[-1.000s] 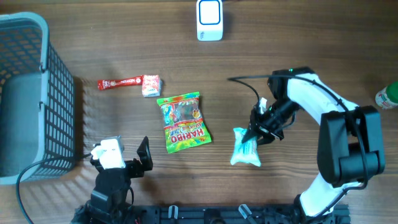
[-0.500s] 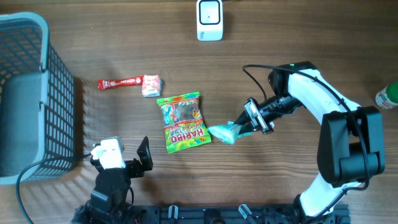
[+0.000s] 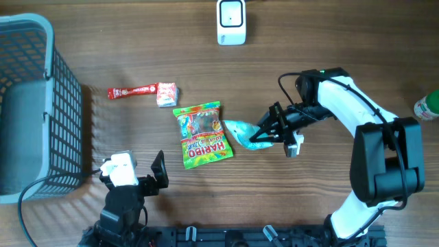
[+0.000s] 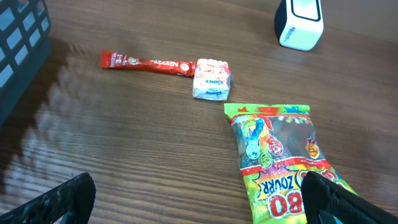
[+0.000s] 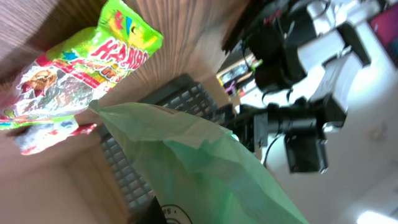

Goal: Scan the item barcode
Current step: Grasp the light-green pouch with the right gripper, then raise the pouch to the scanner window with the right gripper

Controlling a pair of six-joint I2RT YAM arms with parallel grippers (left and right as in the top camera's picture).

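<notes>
My right gripper carries the packet outward over the white scanner [image 3: 231, 22] next, then across, and releases it beside the green-and-white bottle, where the tabletop is bare.
A pale green packet [image 3: 240, 132] hangs above the table beside the Haribo bag [image 3: 201, 134], and my right gripper [image 3: 266, 134] is shut on its right end. In the right wrist view the packet [image 5: 205, 168] fills the lower frame and hides the fingers, with the Haribo bag [image 5: 81, 68] beyond it. The white scanner [image 3: 231, 22] stands at the table's far edge, well apart from the packet. My left gripper [image 4: 199, 208] is open and empty well above the table at the near left, its fingertips [image 4: 65, 199] just short of the Haribo bag [image 4: 277, 155].
A red stick sachet [image 3: 132, 90] and a small white packet [image 3: 167, 94] lie left of the Haribo bag. A grey mesh basket [image 3: 27, 103] stands at the far left. A green-and-white bottle [image 3: 426, 106] shows at the right edge.
My right gripper has lifted the green packet off the table and carried it left and up toward the Haribo bag, turning the wrist. The left arm has not moved.
</notes>
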